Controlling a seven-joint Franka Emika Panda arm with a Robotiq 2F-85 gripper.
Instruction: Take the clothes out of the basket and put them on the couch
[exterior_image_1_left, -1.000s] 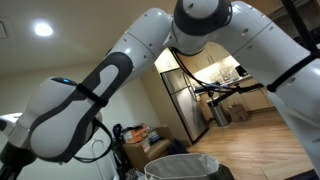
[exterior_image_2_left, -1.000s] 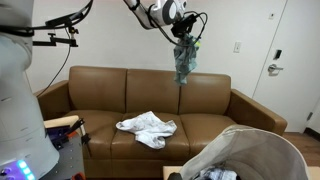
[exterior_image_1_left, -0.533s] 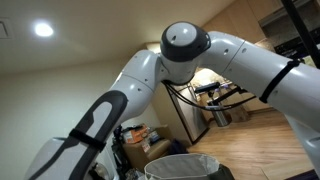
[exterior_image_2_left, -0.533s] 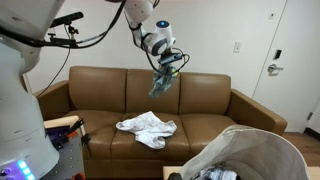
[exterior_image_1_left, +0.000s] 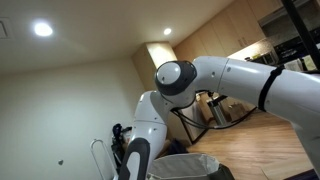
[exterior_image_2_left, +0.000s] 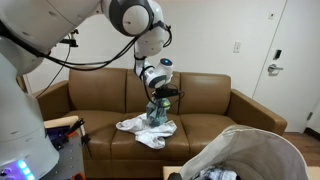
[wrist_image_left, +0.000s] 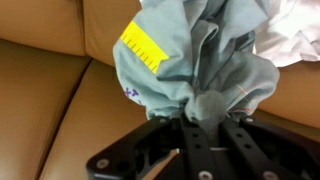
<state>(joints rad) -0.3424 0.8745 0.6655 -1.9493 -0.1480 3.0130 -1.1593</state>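
I next need to lower my gripper onto the white garment (exterior_image_2_left: 140, 129) on the couch to let go of the pale teal garment, because its pinched top is still hanging above the seat.
My gripper (exterior_image_2_left: 157, 96) is shut on a pale teal garment (exterior_image_2_left: 156, 111) and holds it low over the brown couch (exterior_image_2_left: 205, 100), its lower end touching a white garment (exterior_image_2_left: 140, 129) that lies on the seat. In the wrist view the jaws (wrist_image_left: 203, 112) pinch the bunched teal cloth (wrist_image_left: 190, 55), which has a yellow tag, above the couch seat (wrist_image_left: 50, 100). The round pale basket (exterior_image_2_left: 262, 155) stands at the front right with dark clothes (exterior_image_2_left: 215, 175) inside; its rim also shows in an exterior view (exterior_image_1_left: 180, 163).
A white door (exterior_image_2_left: 292, 60) is right of the couch. A wooden side stand (exterior_image_2_left: 62, 128) sits at the couch's left end. In an exterior view my arm (exterior_image_1_left: 225, 80) fills the frame, with a refrigerator and kitchen behind it.
My gripper has carried the teal garment from high above the couch back down and to the left, onto the white garment on the seat.
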